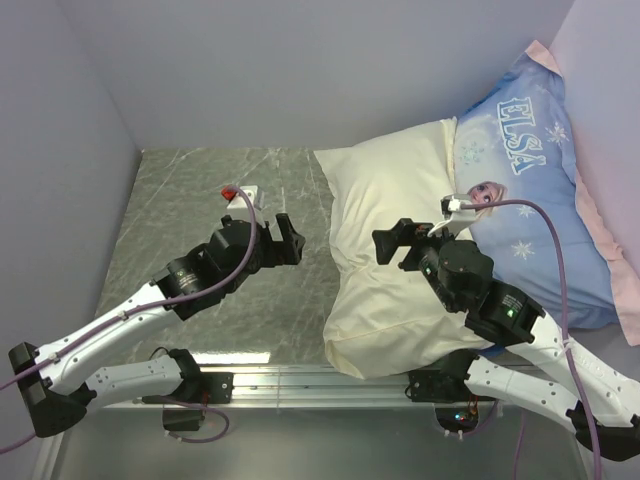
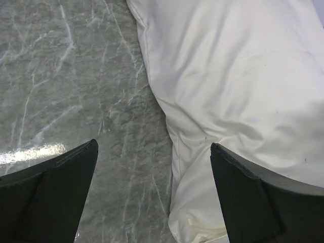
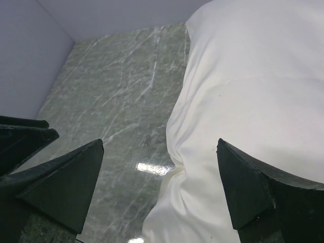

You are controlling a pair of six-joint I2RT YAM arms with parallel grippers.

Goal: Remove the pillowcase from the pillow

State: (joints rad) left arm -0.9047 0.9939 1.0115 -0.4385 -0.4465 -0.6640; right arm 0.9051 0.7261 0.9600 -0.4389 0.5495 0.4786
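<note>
My left gripper will next move outward and to its right in the top view, and it will go down onto the pillowcase's far part (image 1: 368,190).
The cream pillowcase (image 1: 395,250) lies wrinkled on the marble table (image 1: 200,200), right of centre, plump with the pillow inside; the pillow itself is hidden. My left gripper (image 1: 296,240) is open and empty, high above the table just left of the pillowcase's left edge. In the left wrist view the gripper (image 2: 153,147) straddles that edge of the pillowcase (image 2: 243,76). My right gripper (image 1: 392,246) is open and empty, above the left edge of the pillowcase. In the right wrist view the gripper (image 3: 161,144) hangs over the left edge of the pillowcase (image 3: 253,76).
A blue "ELSA" pillow (image 1: 530,200) leans at the back right, touching the pillowcase, on pink fabric (image 1: 605,230). A small white camera with a red part (image 1: 238,193) sits on the left arm. Grey walls close in left and back. A metal rail (image 1: 300,380) runs along the near edge.
</note>
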